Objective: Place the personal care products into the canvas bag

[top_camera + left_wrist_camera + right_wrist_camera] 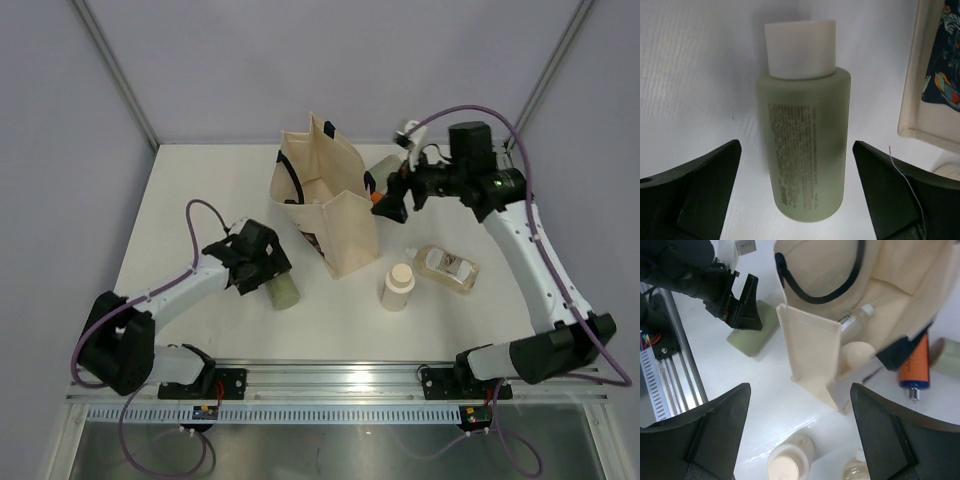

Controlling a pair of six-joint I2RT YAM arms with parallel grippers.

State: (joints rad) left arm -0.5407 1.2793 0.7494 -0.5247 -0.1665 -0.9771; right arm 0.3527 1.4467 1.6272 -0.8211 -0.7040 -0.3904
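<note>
The sage-green bottle's body (282, 288) (805, 140) is below, and my open fingers are already around both its long sides, so I should next lower my left gripper and close it around the body.
The canvas bag (322, 205) stands upright mid-table, mouth open. A shiny bottle (856, 320) lies inside it. A sage-green bottle (802, 145) with a white cap lies flat on the table to the bag's left. My left gripper (262, 268) is open, its fingers either side of this bottle and apart from it. My right gripper (388, 205) hangs open and empty above the table by the bag's right side. A short beige bottle (398, 287) stands upright below it, and a clear amber bottle (447, 268) lies beside that. Another pale green bottle (385, 165) lies behind the right gripper.
An orange cylinder (914, 367) shows close to the bag's right side. An aluminium rail (330, 380) runs along the near table edge between the arm bases. Grey walls close in the back and both sides. The bag's printed side (942, 60) is just right of my left gripper.
</note>
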